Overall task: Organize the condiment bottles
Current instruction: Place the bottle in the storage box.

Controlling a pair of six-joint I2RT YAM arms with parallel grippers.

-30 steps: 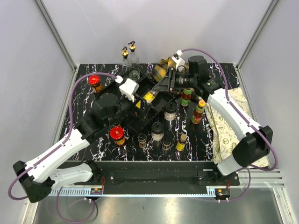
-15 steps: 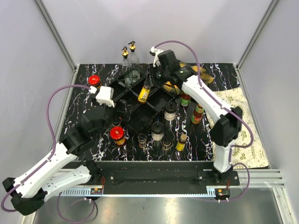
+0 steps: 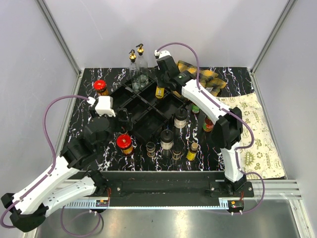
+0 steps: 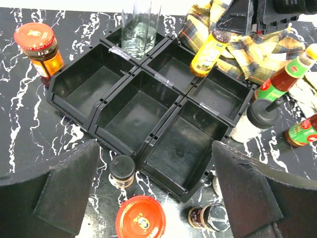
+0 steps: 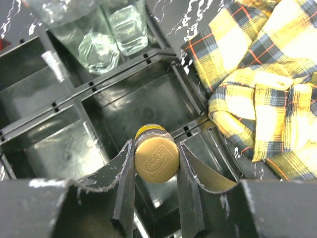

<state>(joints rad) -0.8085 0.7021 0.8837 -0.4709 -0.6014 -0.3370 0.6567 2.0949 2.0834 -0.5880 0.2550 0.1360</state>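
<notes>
Next I need to shift my right gripper to the left in the top view and lower the sauce bottle into the tray's compartment beside the glass bottles, then release it, since it's empty.
My right gripper is shut on the yellow cap of a sauce bottle, which hangs tilted over a back compartment of the black divided tray, next to two clear gold-spouted glass bottles. In the top view this gripper is at the tray's far corner. My left gripper is open with nothing between its fingers, above the tray's near-left edge. Red-lidded jars, black-capped shakers and small bottles stand on the table around the tray.
The yellow plaid cloth lies bunched behind the tray's right side. A pale printed cloth covers the table's right edge. Red sauce bottles stand right of the tray. The enclosure's walls close in the back and sides.
My right arm swung left and back, carrying the yellow-capped bottle to the tray's far compartment. My left arm drew back toward the near left, off the tray.
</notes>
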